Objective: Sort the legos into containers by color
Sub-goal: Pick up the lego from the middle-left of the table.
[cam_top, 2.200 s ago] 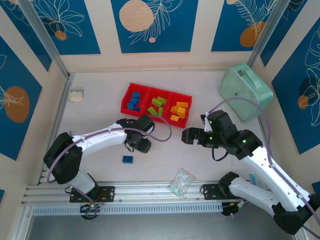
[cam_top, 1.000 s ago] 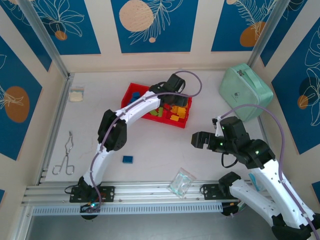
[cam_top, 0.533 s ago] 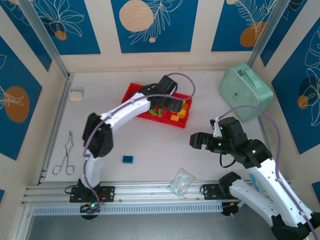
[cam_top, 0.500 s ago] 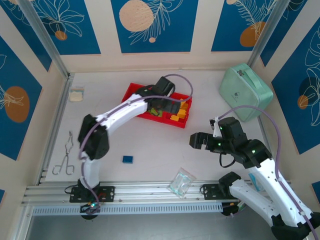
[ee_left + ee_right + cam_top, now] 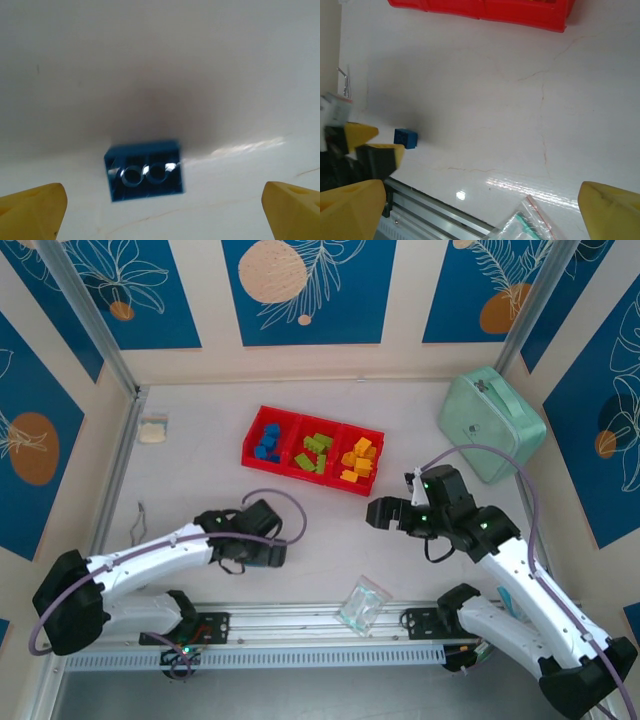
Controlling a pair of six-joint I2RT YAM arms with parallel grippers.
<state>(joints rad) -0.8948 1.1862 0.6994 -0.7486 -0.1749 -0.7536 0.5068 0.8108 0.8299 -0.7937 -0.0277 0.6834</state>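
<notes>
My left gripper lowers next until its fingertips straddle the short ends of the blue lego (image 5: 145,172), then closes, since the brick sits below them on the tabletop.
One loose blue lego (image 5: 145,170) lies on the white table with its hollow underside facing my left wrist camera; it also shows as the small blue lego (image 5: 405,138). My left gripper (image 5: 162,212) is open, low over the table, the brick just ahead of its yellow fingertips (image 5: 32,210). From above, the left gripper (image 5: 268,556) covers that brick. The red tray (image 5: 312,432) holds blue legos (image 5: 267,442) in its left container, green legos (image 5: 314,452) in the middle one and yellow legos (image 5: 358,460) in the right one. My right gripper (image 5: 385,512) hovers open with nothing in it, right of the table's centre.
A clear plastic bag (image 5: 363,602) lies by the front rail, right of the left gripper. A mint-green zipped case (image 5: 492,423) stands at the back right. Metal tweezers (image 5: 140,515) poke out beside the left arm. A small pale packet (image 5: 152,430) lies at the back left.
My left arm has swung back from over the red tray down to the table's front, and its gripper has opened over the loose blue lego. The right gripper shifted slightly left.
</notes>
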